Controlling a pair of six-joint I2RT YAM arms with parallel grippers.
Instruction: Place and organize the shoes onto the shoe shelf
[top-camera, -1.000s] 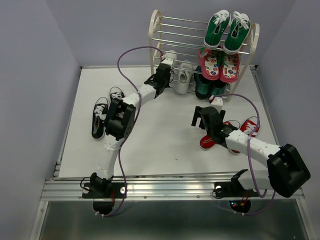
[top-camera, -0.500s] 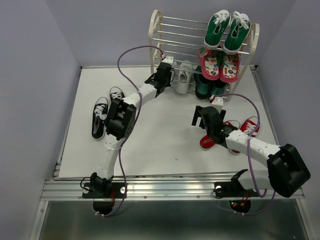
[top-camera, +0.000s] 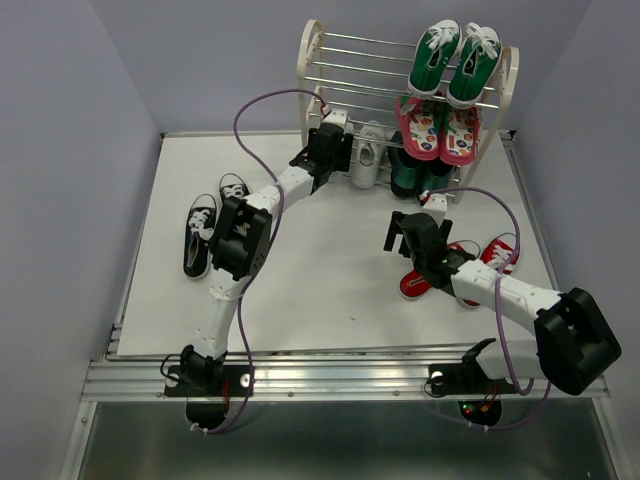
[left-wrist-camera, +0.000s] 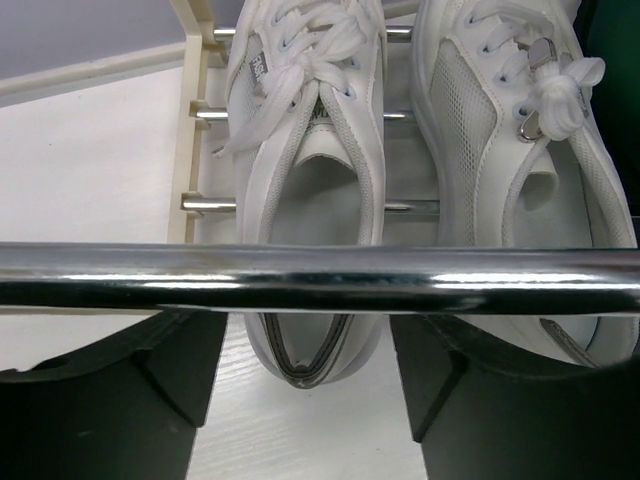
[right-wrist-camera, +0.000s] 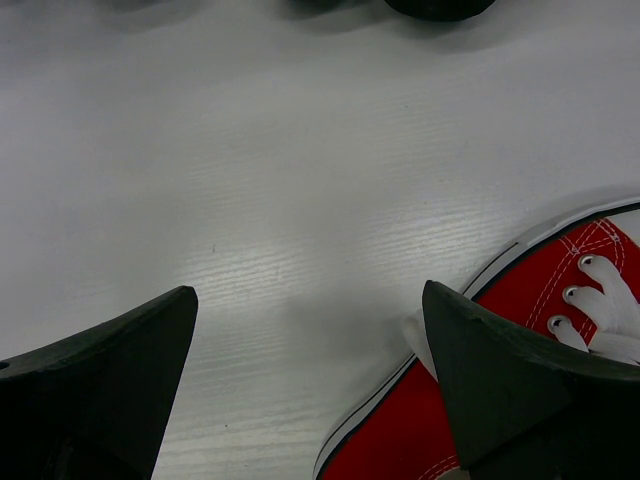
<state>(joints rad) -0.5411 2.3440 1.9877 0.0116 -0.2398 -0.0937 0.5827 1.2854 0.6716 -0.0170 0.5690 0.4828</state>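
Note:
My right gripper moves back and down onto the red shoe's heel collar (top-camera: 415, 282) next. The collar lies below and back from it, and one finger overhangs bare tabletop.
The cream shoe shelf (top-camera: 310, 62) stands at the back of the table. Two white shoes sit side by side on its lowest rods, one (left-wrist-camera: 310, 120) on the left and its partner (left-wrist-camera: 510, 150) on the right. My left gripper (top-camera: 333, 150) is open at the heel of the left shoe, with a gap on each side, and a chrome rod (left-wrist-camera: 320, 278) crosses just in front of it. Two black shoes (top-camera: 200, 235) lie at the left of the table. Two red shoes (top-camera: 420, 280) lie at the right. My right gripper (top-camera: 398, 238) hangs open, its right finger (right-wrist-camera: 520, 390) over the red shoe (right-wrist-camera: 560, 330).
Green sneakers (top-camera: 455, 60) occupy the shelf's top tier at the right. Pink patterned shoes (top-camera: 440, 130) sit on the tier below them, with dark green boots (top-camera: 415, 175) at the bottom. Lilac walls close in the table on three sides.
My left gripper has opened and let go of the left white shoe, which now rests on the lowest rods. The right arm has not moved.

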